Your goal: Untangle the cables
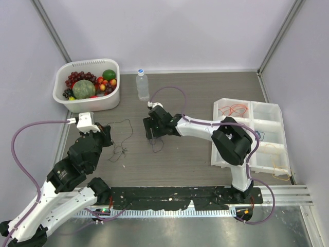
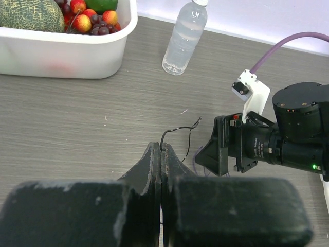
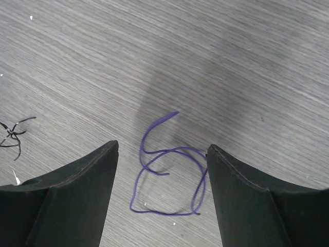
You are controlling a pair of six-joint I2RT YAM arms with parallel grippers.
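The purple cable lies loose below, between the open fingers of my right gripper, so that gripper needs to move down onto the crossing pieces of cable next and close there.
My left gripper (image 2: 162,147) is shut on a thin black cable (image 2: 179,128) that rises from between its fingertips and curls away over the table. From above, the left gripper (image 1: 108,137) sits beside a small black tangle of cables (image 1: 120,151). My right gripper (image 3: 162,147) hangs open just above a loopy purple cable (image 3: 169,177), which lies loose on the table between the fingers without touching them. The top view shows the right gripper (image 1: 153,135) at the table's middle, with the purple cable (image 1: 157,146) below it. A black tangle (image 3: 11,135) shows at the left edge.
A white compartment tray (image 1: 252,119) at the right holds red-orange (image 1: 234,109), blue (image 1: 261,136) and yellow (image 1: 278,162) cables. A white basket (image 1: 110,100) of fruit stands back left, with a water bottle (image 1: 142,85) beside it. The right arm's wrist (image 2: 288,128) is to the right of the left gripper.
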